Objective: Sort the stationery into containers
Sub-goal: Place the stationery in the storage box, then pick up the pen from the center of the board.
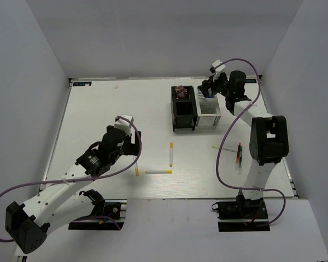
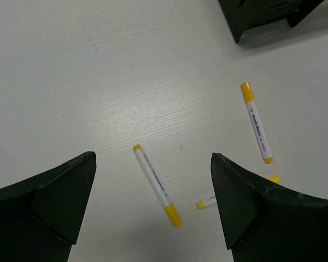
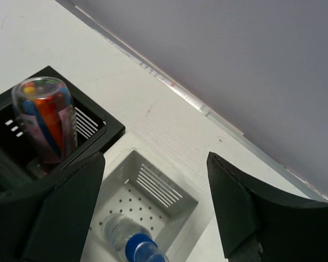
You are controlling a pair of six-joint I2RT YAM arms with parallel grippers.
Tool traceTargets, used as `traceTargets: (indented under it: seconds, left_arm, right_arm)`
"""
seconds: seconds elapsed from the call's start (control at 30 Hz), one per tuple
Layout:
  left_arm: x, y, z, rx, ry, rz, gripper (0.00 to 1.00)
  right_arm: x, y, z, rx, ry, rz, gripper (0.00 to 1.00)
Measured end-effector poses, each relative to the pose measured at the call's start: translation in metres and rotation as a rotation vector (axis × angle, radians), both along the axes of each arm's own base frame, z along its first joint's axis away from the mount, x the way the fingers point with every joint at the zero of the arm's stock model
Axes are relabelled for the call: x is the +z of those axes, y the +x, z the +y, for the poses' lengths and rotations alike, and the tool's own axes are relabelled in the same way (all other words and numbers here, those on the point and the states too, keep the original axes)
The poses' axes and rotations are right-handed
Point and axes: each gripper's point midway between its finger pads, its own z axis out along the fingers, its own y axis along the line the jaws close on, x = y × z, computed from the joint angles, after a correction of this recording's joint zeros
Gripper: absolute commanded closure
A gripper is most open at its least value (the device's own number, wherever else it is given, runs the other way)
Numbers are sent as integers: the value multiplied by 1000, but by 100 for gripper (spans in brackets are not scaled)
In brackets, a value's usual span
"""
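Observation:
The pen lies slanted between my open fingers, so I will lower my left gripper with a slight turn onto its white middle (image 1: 135, 162) (image 2: 155, 181) and close.
Three thin white pens with yellow ends lie on the table. One pen (image 2: 156, 184) (image 1: 136, 170) shows on the table between the fingers of my open left gripper (image 2: 152, 164) (image 1: 131, 143), which hovers over it. A second pen (image 2: 256, 122) (image 1: 171, 154) lies further right, and the third (image 1: 158, 171) is partly hidden behind the right finger. My right gripper (image 3: 156, 158) (image 1: 210, 90) hangs open over the white container (image 3: 169, 188) (image 1: 209, 121), where the clear blue-capped bottle (image 3: 132, 239) lies. The pink-red tube (image 3: 44, 117) (image 1: 181, 91) stands in the black container (image 3: 106, 128) (image 1: 184, 121).
Thin dark red and green pens (image 1: 239, 155) lie on the table by the right arm's base link. The two containers stand side by side at the back, close to the rear wall. Grey walls close in the table on three sides.

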Motion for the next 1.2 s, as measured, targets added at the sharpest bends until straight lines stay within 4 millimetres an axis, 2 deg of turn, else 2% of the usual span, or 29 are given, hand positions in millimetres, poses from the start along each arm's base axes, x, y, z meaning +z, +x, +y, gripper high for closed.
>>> traceTargets:
  seconds: [0.07,0.1,0.13,0.17,0.2,0.27,0.33,0.47,0.57,0.6,0.67,0.7,0.73,0.8,0.87,0.97,1.13,1.2]
  left_arm:
    - [-7,0,3,38,12,47,11]
    - [-13,1,3,61,19,77,14]
    - [-19,0,4,87,27,109,20]
    - [-27,-1,5,111,38,146,23]
    - [-36,-3,7,130,51,184,25]
    - [-53,-10,11,159,83,257,28]
    - [-65,-18,16,190,99,318,29]
    - [-72,-28,20,238,83,372,33]
    - [-82,-31,16,250,77,418,38]
    - [-88,-31,13,249,81,440,38]
    - [-104,-31,8,252,97,491,38]
    - [-112,-32,6,255,110,516,38]
    - [-120,-33,6,259,125,539,37]
    - [-132,-34,5,269,148,574,37]
    - [-138,-33,4,279,148,586,39]
    - [-139,-28,-1,287,138,590,44]
    - [-146,-24,-8,295,125,606,53]
    - [-151,-25,-8,298,129,618,53]
  right_arm:
    - [11,-9,-3,-3,7,-9,32]
    - [19,-13,-5,-5,13,-18,44]
    - [31,-17,-6,-8,24,-32,78]
    - [44,-23,-6,-9,31,-47,94]
    - [57,-30,-7,-11,50,-55,100]
    - [83,-51,-7,-8,80,-66,100]
    - [107,-79,-4,22,125,-57,100]
    - [129,-142,14,176,192,43,100]
    - [122,-185,26,287,217,149,100]
    - [113,-200,29,311,220,193,82]
    - [97,-228,30,334,219,251,73]
    - [91,-242,30,343,214,264,57]
    - [84,-255,29,349,207,273,52]
    - [79,-276,27,359,193,275,50]
    - [81,-289,25,366,178,262,48]
    - [80,-298,23,367,162,267,48]
    - [62,-306,20,354,150,328,48]
    - [56,-308,19,346,147,355,48]
